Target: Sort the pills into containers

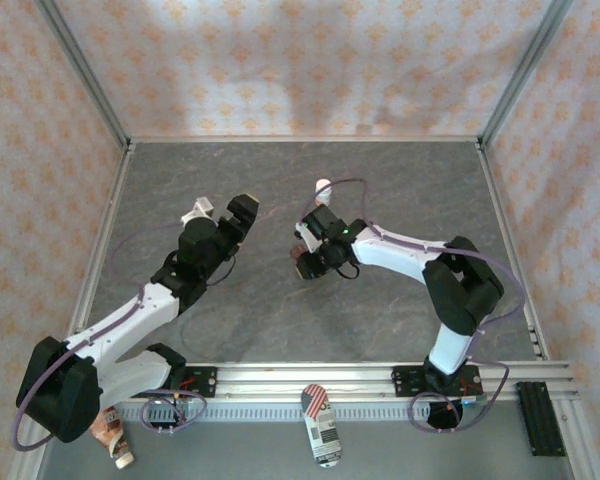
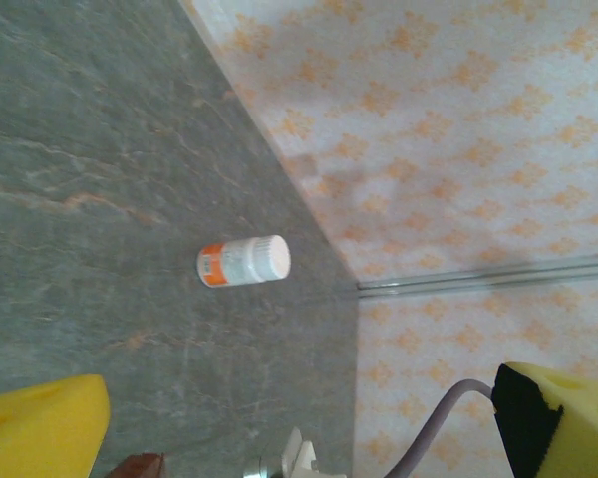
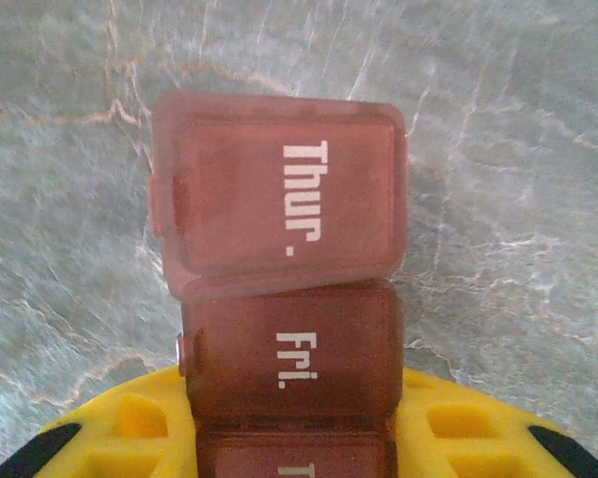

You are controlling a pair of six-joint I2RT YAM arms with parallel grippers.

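Observation:
The robot next needs to bring the containers in its right gripper back and down, and release their near end on the bare grey tabletop below and slightly back from the gripper.
The containers point(image 3: 289, 289) are a red-brown strip with lids marked "Thur." and "Fri."; the "Thur." lid point(image 3: 279, 189) sits tilted, lifted above the others. My right gripper point(image 3: 291, 453) is shut on the strip's near end, with yellow pads point(image 3: 120, 433) on both sides. From above, the right gripper point(image 1: 307, 258) holds the containers point(image 1: 298, 264) just over the table's middle. A white bottle point(image 1: 323, 187) with a white cap stands behind it. My left gripper point(image 1: 221, 212) is open and empty, left of the strip. It faces the white bottle point(image 2: 244, 262). The pills are out of view.
Patterned fabric walls point(image 1: 300, 60) close in the grey marble-look table point(image 1: 280, 320) on three sides. An aluminium rail point(image 1: 380, 378) runs along the near edge. Beyond the rail lie a flag-patterned item point(image 1: 320, 422), a small tube point(image 1: 113, 437) and a black strip point(image 1: 540, 418).

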